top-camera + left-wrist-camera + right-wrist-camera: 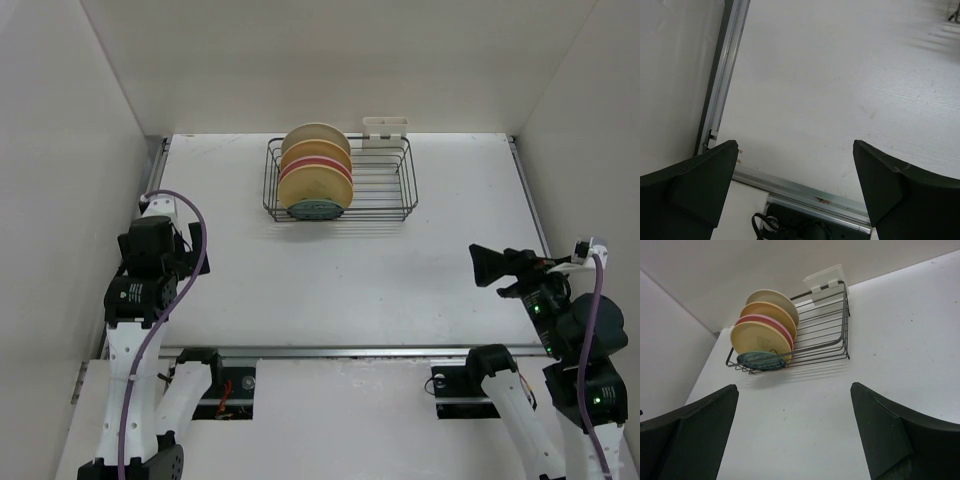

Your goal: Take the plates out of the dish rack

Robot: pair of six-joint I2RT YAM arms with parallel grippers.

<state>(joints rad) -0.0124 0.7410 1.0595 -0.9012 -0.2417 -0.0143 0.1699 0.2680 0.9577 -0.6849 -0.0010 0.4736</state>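
My right gripper needs to move outward next, toward the left in the top view, onto the teal-green plate's rim by the dish rack's empty slots, because that plate stands frontmost.
The black wire dish rack stands at the back middle of the table, also in the right wrist view. Several plates stand upright in its left half: cream at the back, peach-yellow, pink, peach-yellow, and a small teal-green one in front. My left gripper is open and empty at the table's left near edge. My right gripper is open and empty at the right, pointing left towards the rack, far from it.
A small white plastic holder is clipped on the rack's back right edge. White walls close the left, back and right. A metal rail runs along the table's near edge and another along its left edge.
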